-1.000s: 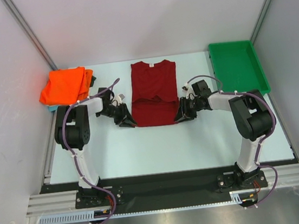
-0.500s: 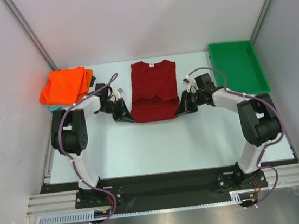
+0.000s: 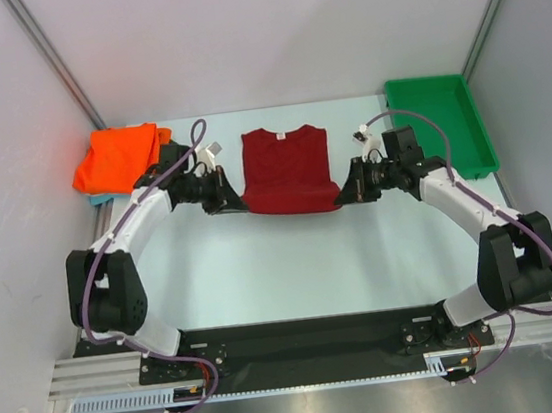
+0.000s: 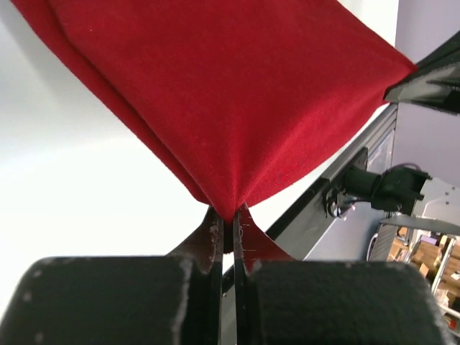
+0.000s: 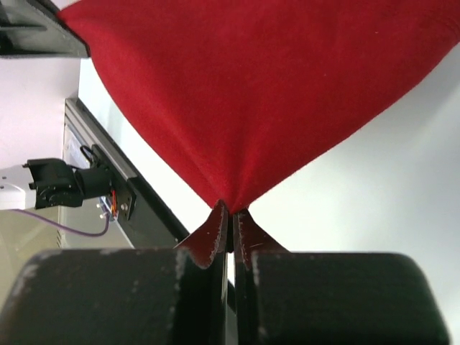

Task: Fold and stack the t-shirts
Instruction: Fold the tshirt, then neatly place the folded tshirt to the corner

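The maroon t-shirt's shoulder nearest the orange t-shirt lies outward of my left gripper, so next my left gripper will carry the maroon t-shirt's lower corner outward and release it there.
The maroon t-shirt (image 3: 286,168) lies mid-table, its lower half lifted and carried toward the collar. My left gripper (image 3: 238,205) is shut on its lower left corner; in the left wrist view the red cloth (image 4: 237,100) fans out from the pinched tips (image 4: 228,219). My right gripper (image 3: 346,198) is shut on the lower right corner; in the right wrist view the cloth (image 5: 259,93) hangs from the tips (image 5: 231,213). The folded bright orange t-shirt (image 3: 121,156) sits at the back left on a teal-blue one whose edge (image 3: 97,199) shows beneath it.
A green plastic tray (image 3: 439,124) stands at the back right, close to my right arm. White walls with metal corner posts enclose the table (image 3: 293,265). The black base rail (image 3: 302,339) runs along the near edge.
Both grippers have moved upward, carrying the maroon shirt's lower edge toward its collar. The shirt's visible length has shortened. Both arms are raised higher.
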